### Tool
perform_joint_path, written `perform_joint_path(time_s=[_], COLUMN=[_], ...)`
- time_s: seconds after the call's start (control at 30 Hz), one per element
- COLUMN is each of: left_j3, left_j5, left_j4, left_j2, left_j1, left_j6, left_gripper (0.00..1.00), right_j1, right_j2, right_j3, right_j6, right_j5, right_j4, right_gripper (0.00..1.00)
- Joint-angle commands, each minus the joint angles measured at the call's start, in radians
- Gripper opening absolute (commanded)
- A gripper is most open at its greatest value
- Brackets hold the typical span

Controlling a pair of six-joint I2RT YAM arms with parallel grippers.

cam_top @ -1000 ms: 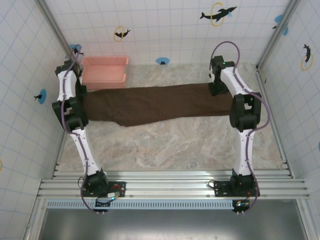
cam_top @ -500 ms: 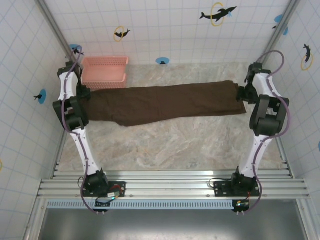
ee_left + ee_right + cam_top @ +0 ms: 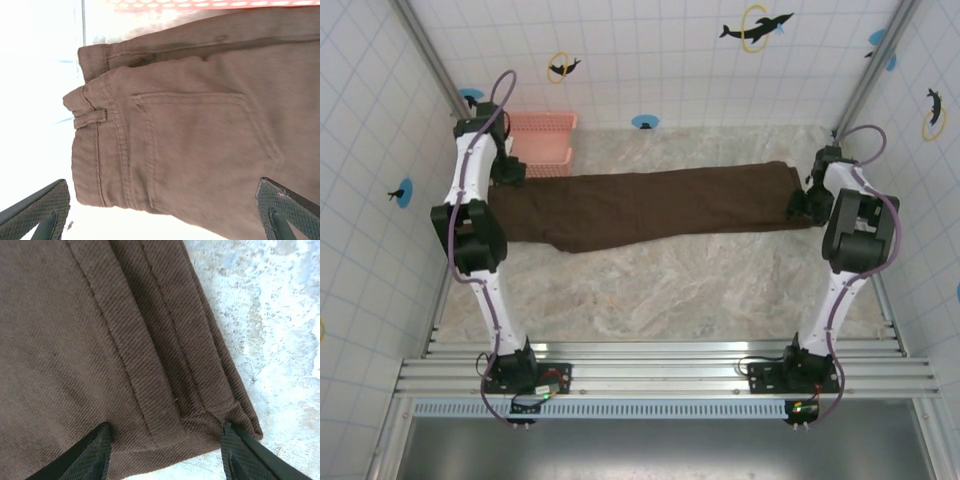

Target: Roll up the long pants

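Note:
I next need my right gripper nearer the nearby side wall, around the stacked hems' outer edge sticking out past one finger.
The long pants (image 3: 640,208) lie flat across the table, dark brown, with the waist at the left and the leg ends at the right. My left gripper (image 3: 508,168) hangs above the waist end. In the left wrist view the waistband and a back pocket of the pants (image 3: 190,130) lie below my left gripper (image 3: 160,180), whose fingers (image 3: 40,210) stand wide open and hold nothing. My right gripper (image 3: 800,207) is at the leg ends. In the right wrist view it (image 3: 165,424) is open, its fingertips (image 3: 95,455) at the stacked hems of the pants (image 3: 125,340), whose outer edge sticks out past one finger.
A pink plastic basket (image 3: 535,140) stands at the back left, right behind the waist of the pants, and its rim (image 3: 200,3) shows in the left wrist view. Tiled walls close in the table on three sides. Marbled tabletop (image 3: 660,290) lies in front of the pants.
My left gripper let go of the waist, opened wide and rose. My right arm swung to the right, moving over to the leg ends while the pants lay still, and its jaws widened.

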Motion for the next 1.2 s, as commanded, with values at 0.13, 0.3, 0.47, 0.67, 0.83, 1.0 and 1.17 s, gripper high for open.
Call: perform_joint_path(time_s=[0.13,0.3,0.47,0.67,0.83,1.0,1.17], left_j3=[-0.228,-0.203,-0.099,-0.034,-0.013,-0.013,0.032], left_j5=[0.224,0.241,0.237,0.267,0.276,0.282,0.295], left_j4=[0.095,0.112,0.090,0.080,0.071,0.079,0.071], left_j2=[-0.119,-0.026,0.094,0.177,0.198,0.252,0.309], left_j1=[-0.204,-0.318,-0.368,-0.387,-0.403,-0.411,-0.425], left_j6=[-0.175,-0.226,-0.248,-0.285,-0.300,-0.323,-0.344], left_gripper=[0.98,0.98,0.97,0.97,0.98,0.97,0.98], right_j1=[-0.027,-0.068,-0.104,-0.106,-0.098,-0.094,-0.077], right_j2=[-0.097,-0.138,-0.100,-0.028,-0.024,-0.010,0.037], right_j3=[-0.091,-0.134,-0.148,-0.145,-0.157,-0.159,-0.131], right_j6=[-0.026,-0.015,0.002,0.056,0.062,0.080,0.102], right_j5=[0.002,-0.014,-0.075,-0.176,-0.227,-0.284,-0.304], right_j4=[0.058,0.095,0.132,0.203,0.239,0.267,0.278], right_gripper=[0.62,0.63,0.63,0.63,0.63,0.63,0.59])
